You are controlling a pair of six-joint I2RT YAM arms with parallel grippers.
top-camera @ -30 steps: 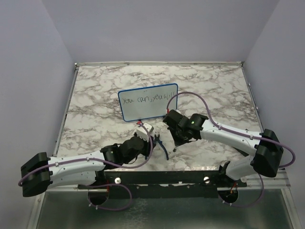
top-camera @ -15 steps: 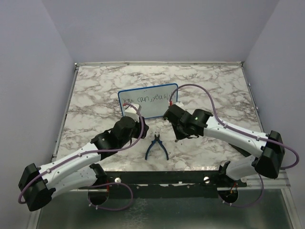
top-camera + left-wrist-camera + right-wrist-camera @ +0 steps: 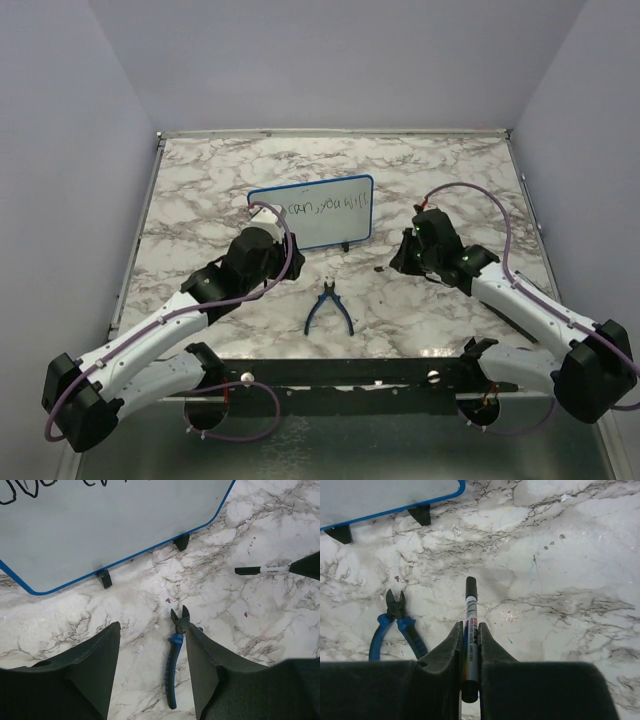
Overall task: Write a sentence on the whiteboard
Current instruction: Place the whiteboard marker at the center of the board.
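Note:
The black-capped marker comes down in my right gripper next and tilts flatter onto the bare marble [image 3: 391,271] beside the pliers.
The whiteboard [image 3: 312,225] stands upright mid-table on small black feet, with a thin blue frame. The sentence [image 3: 322,206] is one line of black handwriting along its top; its left end is hidden by my left arm. My left gripper [image 3: 280,262] is open and empty in front of the board's lower left; in the left wrist view the left gripper [image 3: 152,630] hangs above the marble below the board [image 3: 115,525]. My right gripper [image 3: 402,260] is shut on a black-capped marker [image 3: 470,597], right of the board and low over the table. The marker [image 3: 262,570] also shows in the left wrist view.
Blue-handled pliers [image 3: 328,308] lie on the marble in front of the board, between the two grippers; they also show in the left wrist view [image 3: 175,652] and the right wrist view [image 3: 395,620]. Raised rails edge the table [image 3: 450,170].
My left gripper let go of the pliers, which now lie on the table, and moved up to the board's left. My right gripper carried the marker away from the board to the right.

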